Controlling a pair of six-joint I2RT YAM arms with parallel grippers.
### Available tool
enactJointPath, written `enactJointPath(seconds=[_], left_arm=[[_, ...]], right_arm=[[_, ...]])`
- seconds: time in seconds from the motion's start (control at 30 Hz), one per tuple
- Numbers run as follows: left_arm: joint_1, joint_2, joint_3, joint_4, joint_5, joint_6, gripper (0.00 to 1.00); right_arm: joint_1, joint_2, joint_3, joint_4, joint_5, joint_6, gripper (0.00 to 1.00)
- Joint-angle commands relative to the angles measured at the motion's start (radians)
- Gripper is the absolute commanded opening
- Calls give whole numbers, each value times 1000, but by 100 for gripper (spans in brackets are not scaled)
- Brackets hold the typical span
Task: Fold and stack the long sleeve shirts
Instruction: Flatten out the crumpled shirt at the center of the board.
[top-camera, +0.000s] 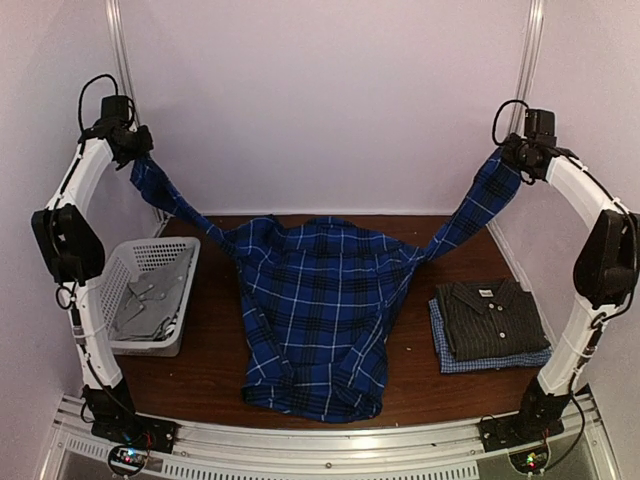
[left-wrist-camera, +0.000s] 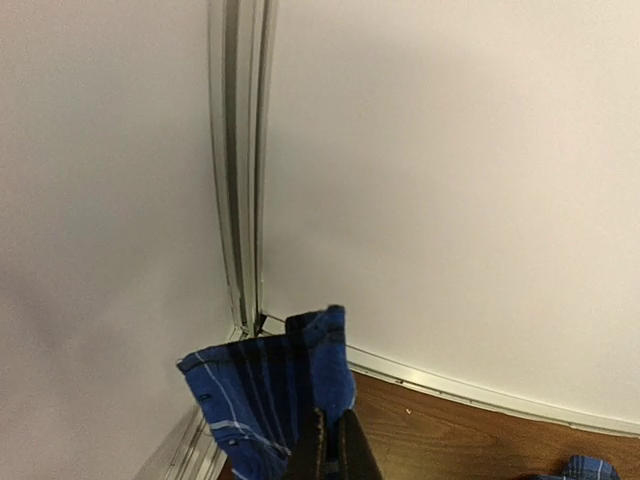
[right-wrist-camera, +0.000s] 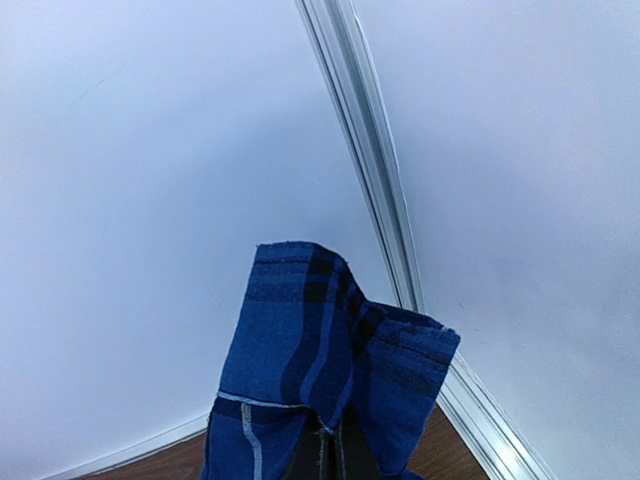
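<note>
The cuff comes down toward the shirt in my left gripper next and gets released over the wood beyond the basket, since the sleeve still hangs above the table.
The blue plaid shirt (top-camera: 318, 310) lies spread on the wooden table, its two sleeves pulled up and outward. My left gripper (top-camera: 133, 152) is raised high at the far left and shut on the left sleeve cuff (left-wrist-camera: 268, 390). My right gripper (top-camera: 518, 158) is raised high at the far right and shut on the right sleeve cuff (right-wrist-camera: 330, 340). The dark grey checked shirt (top-camera: 492, 318) lies folded on top of the folded pale blue checked shirt (top-camera: 450, 358) at the right of the table.
A white mesh basket (top-camera: 150, 295) with a grey shirt in it stands at the left of the table. White walls and metal frame posts (left-wrist-camera: 240, 170) close in the back and sides. Bare wood shows in front of the basket and between the shirts.
</note>
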Motion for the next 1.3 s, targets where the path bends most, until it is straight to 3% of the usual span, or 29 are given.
enactJointPath(seconds=[0.0,0.17,0.33,0.4,0.47,0.57,0.73,0.83,0.93,1.27], left_arm=[[-3,-18,23,58,52,-15,0],[-37,-12,-56,72,187,-8,0],[-95,-1,-148,60,167,3,0],[-95,2,-199,57,154,-17,0],[-95,5,-234,50,141,-23,0],[-95,14,-245,20,138,2,17],[-175,-27,-294,-13,81,46,58],[-196,-88,-371,-8,56,40,71],[-241,-179,-477,24,29,40,76],[-539,-517,-1007,150,-2,-43,73]], right_arm=[[-12,34,90,-26,-39,-2,0],[10,60,54,-10,-174,10,0],[140,89,-48,-27,-123,-62,5],[162,103,-91,-36,-110,-67,9],[173,106,-130,-40,-123,-70,22],[215,102,-164,-78,-87,-88,43],[308,31,-277,-78,-6,-94,70],[365,-27,-356,-66,1,-76,74],[455,-89,-440,-51,1,-58,74],[834,-255,-646,-33,110,70,74]])
